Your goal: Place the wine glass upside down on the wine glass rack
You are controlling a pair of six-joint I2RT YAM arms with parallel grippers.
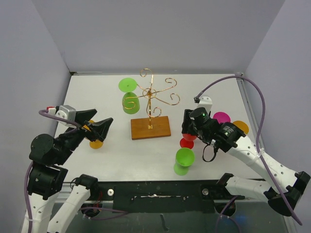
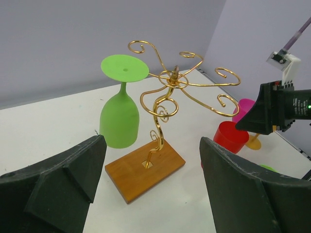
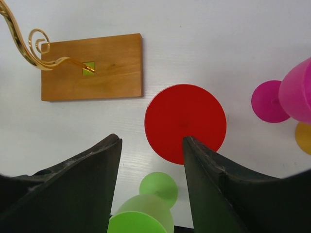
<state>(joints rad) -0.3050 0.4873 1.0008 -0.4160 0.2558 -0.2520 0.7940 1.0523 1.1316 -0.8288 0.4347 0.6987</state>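
Observation:
My right gripper lowers onto the red wine glass's rim by the rack (image 3: pixel 147 136) next, one finger inside the glass's bowl. That rim lies between the open fingers.
The wine glass rack (image 1: pixel 151 94) is gold wire with curled arms on a brown wooden base (image 1: pixel 150 128), mid-table. A green wine glass (image 1: pixel 130 99) hangs upside down on its left arm (image 2: pixel 120 116). My right gripper (image 1: pixel 187 130) hovers open just over a red wine glass (image 1: pixel 187 142). In the right wrist view the red wine glass (image 3: pixel 184 121) is a round disc beyond the open gripper (image 3: pixel 151 138), with the right fingertip (image 3: pixel 194 150) overlapping its edge. My left gripper (image 1: pixel 103 128) stands open left of the rack, facing the base (image 2: pixel 146 167), and holds nothing (image 2: pixel 153 143).
An upright green glass (image 1: pixel 184 160) stands near the front edge, below the right gripper. A magenta glass (image 1: pixel 222 117) and an orange glass (image 1: pixel 240 127) sit to the right. Another orange glass (image 1: pixel 95 143) is under the left gripper. Grey walls enclose the table.

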